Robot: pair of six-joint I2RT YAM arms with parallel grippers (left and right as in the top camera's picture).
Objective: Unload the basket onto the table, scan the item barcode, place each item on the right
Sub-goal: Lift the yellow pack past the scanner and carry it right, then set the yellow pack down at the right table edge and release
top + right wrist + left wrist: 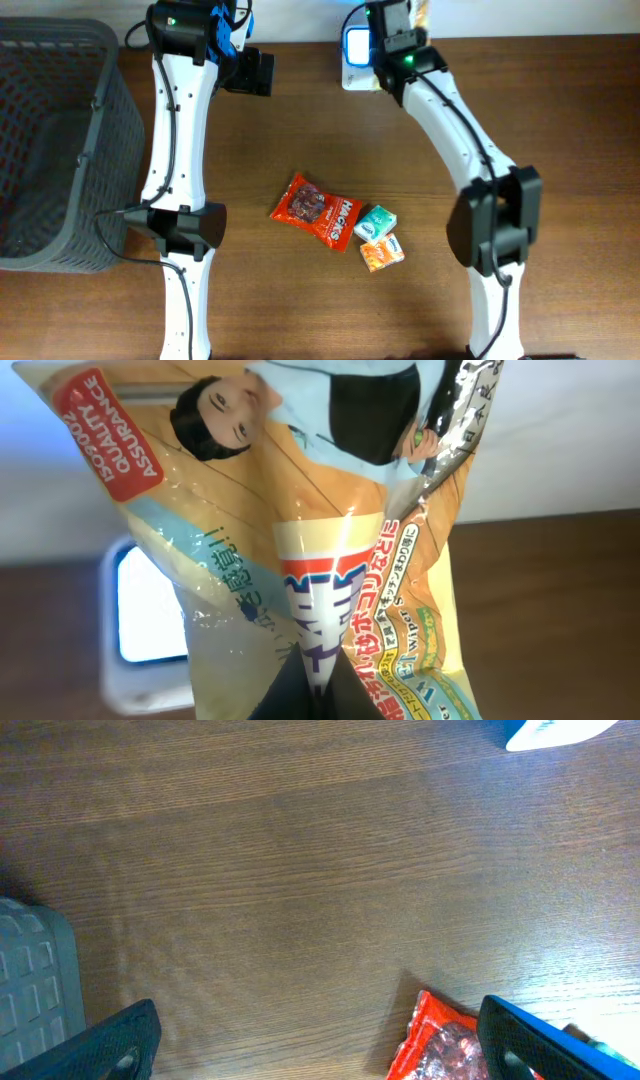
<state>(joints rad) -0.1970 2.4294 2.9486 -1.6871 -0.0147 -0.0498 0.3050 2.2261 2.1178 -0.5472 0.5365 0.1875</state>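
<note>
The packet (330,530) will next swing with my right gripper far to the gripper's right in the overhead view, where my gripper will lower and release it, because clear bare wood lies there below the gripper.
A yellow wiper packet (330,530) with Japanese print and a picture of a woman fills the right wrist view. My right gripper (322,698) is shut on its lower fold and holds it up at the table's far edge. Just behind it stands the white scanner (140,660) with a bright lit screen; from overhead the scanner (354,48) glows blue beside the right wrist. My left gripper (320,1055) is open above bare wood at the far left of the table, with nothing between its fingers (110,1045).
A red snack bag (316,210), a small green box (375,223) and a small orange box (383,252) lie mid-table. A dark grey basket (55,140) stands at the left edge. The red bag's corner (440,1045) shows beside my left gripper's right finger.
</note>
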